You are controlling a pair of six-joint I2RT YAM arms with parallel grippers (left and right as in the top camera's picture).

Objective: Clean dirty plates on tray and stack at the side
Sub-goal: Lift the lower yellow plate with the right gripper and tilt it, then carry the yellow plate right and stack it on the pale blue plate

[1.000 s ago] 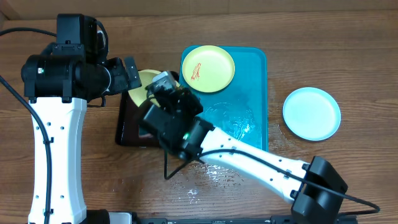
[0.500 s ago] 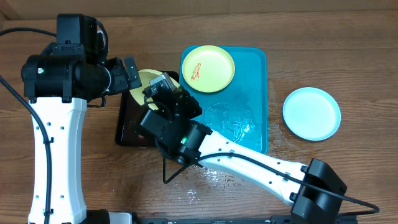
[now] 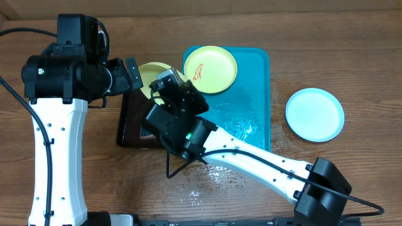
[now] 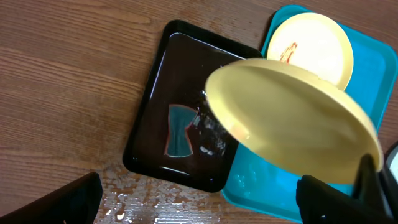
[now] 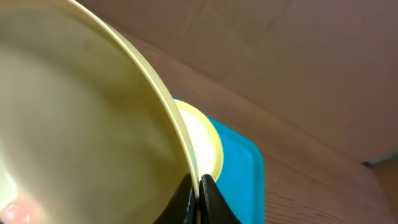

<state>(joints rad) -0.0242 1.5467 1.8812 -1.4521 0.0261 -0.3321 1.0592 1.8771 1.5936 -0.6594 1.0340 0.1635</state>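
I will next swing my right gripper across and down to let go of the yellow-green plate's rim over the teal plate (image 3: 315,114), because the teal plate is below it, to the right in the overhead view.
A yellow-green plate (image 3: 152,73) hangs tilted above the black tray (image 3: 129,129), and my right gripper (image 5: 198,194) is shut on its rim. The same plate (image 4: 292,118) fills the right of the left wrist view, and its pale inside (image 5: 74,124) fills the left of the right wrist view. A second yellow-green plate (image 3: 210,69) with red sauce streaks lies flat at the far end of the turquoise tray (image 3: 254,75). A light teal plate (image 3: 315,114) rests on the table right of the tray. My left gripper (image 4: 199,208) stands open beside the held plate, holding nothing.
The black tray (image 4: 180,93) is wet and holds a teal sponge with a red edge. Water pools on the turquoise tray's near half (image 3: 237,120). Wet patches (image 3: 213,177) cover the wood in front of both trays. A cardboard wall runs along the table's far edge.
My right gripper has shifted a little toward the far side with the plate, and more of the plate's face now shows from above. The left arm has stayed put.
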